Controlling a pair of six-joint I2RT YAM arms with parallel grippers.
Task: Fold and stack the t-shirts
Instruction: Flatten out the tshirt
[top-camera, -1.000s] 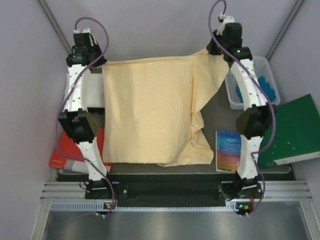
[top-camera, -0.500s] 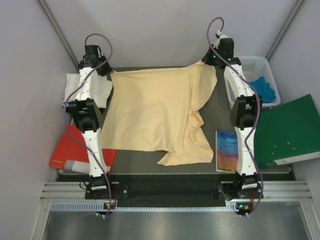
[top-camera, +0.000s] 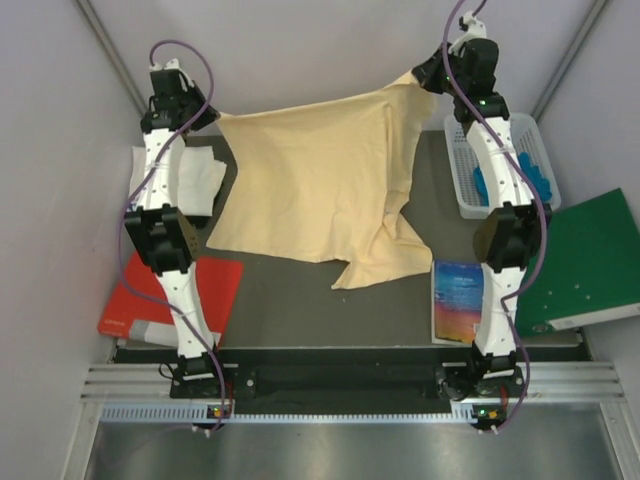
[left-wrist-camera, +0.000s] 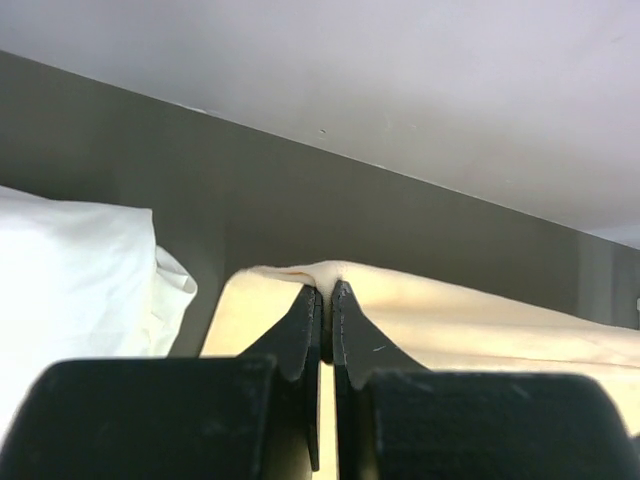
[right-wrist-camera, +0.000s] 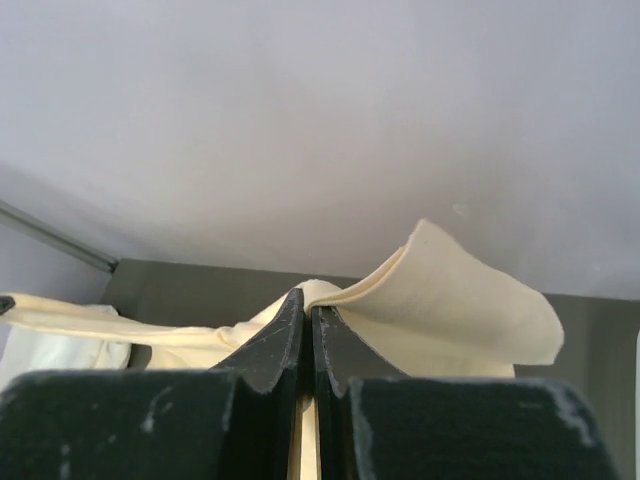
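I should next move my left gripper down and back over the peach-yellow cloth near the red folder and release.
The pale peach-yellow t-shirt (top-camera: 315, 185) hangs stretched between both arms at the far end of the table, its lower edge trailing on the dark mat. My left gripper (top-camera: 212, 118) is shut on its far-left corner; in the left wrist view cloth (left-wrist-camera: 450, 315) bulges over the pinched fingertips of my left gripper (left-wrist-camera: 324, 292). My right gripper (top-camera: 428, 82) is shut on the far-right corner, held higher. In the right wrist view the peach-yellow t-shirt (right-wrist-camera: 455, 300) folds over the closed tips of that gripper (right-wrist-camera: 308, 303). The white t-shirt (top-camera: 190, 180) lies neatly folded at the far left, beside the left arm.
A red folder (top-camera: 150, 300) lies at the near left, a green folder (top-camera: 585, 260) at the right edge and a blue book (top-camera: 456, 300) by the right arm. A white basket (top-camera: 463, 185) holding blue items stands at the far right. Walls close in behind.
Both grippers have risen and pulled back toward the far wall with the shirt. Its near edge has slid away from the table's front, uncovering more mat and the red folder.
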